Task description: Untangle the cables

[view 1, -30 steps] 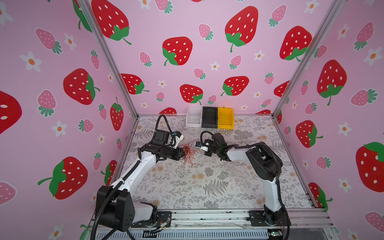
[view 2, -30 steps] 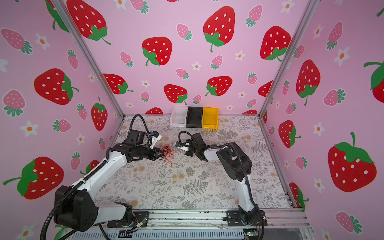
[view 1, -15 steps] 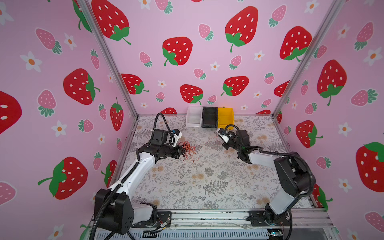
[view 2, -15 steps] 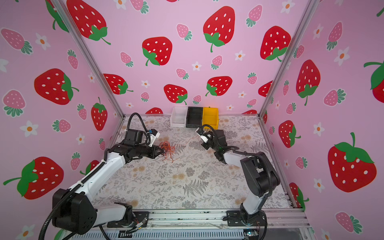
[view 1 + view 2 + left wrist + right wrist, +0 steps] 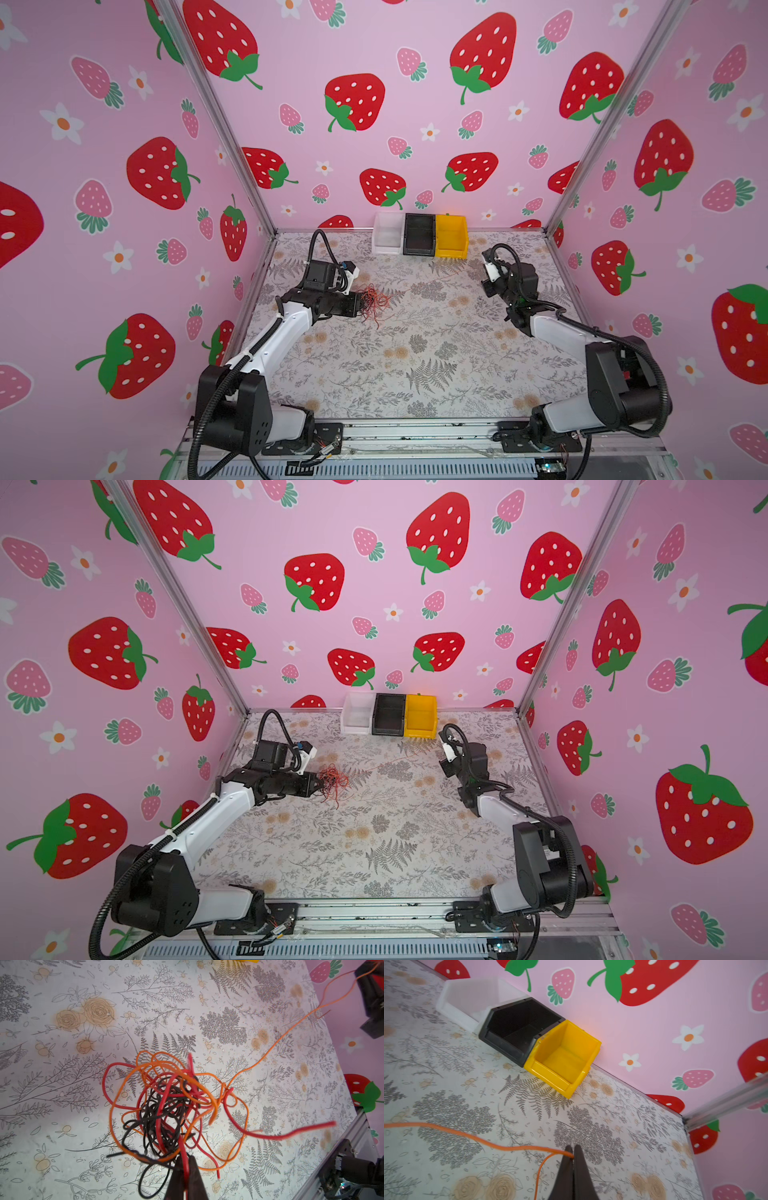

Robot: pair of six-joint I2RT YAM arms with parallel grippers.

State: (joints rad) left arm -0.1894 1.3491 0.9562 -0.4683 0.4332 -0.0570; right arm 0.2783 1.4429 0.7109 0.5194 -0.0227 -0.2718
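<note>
I will move my right gripper away from the knot (image 5: 374,301) next, then bring it back over the open mat (image 5: 449,313) to let go. That clear part of the mat is below my right gripper, on the side away from the knot.
The cables (image 5: 166,1101) are a curly knot of red, orange and black wires hanging just above the floral mat. My left gripper (image 5: 184,1158) is shut on a red strand at the knot's edge. In both top views the knot (image 5: 374,301) (image 5: 331,780) sits at the tip of the left gripper (image 5: 360,305), left of centre. One orange strand (image 5: 276,1041) runs out of the knot, taut, toward the right arm. My right gripper (image 5: 572,1150) is shut on that orange strand (image 5: 467,1135), held over the mat at the back right (image 5: 485,286).
Three small bins stand in a row against the back wall: white (image 5: 388,239), black (image 5: 419,240) and yellow (image 5: 451,241), close to the right gripper. Pink strawberry walls close in three sides. A metal rail (image 5: 415,432) carrying both arm bases runs along the front.
The right arm has swung from the middle, next to the knot, out to the back right, drawing the orange strand out with it. The left gripper has stayed roughly in place with the knot.
</note>
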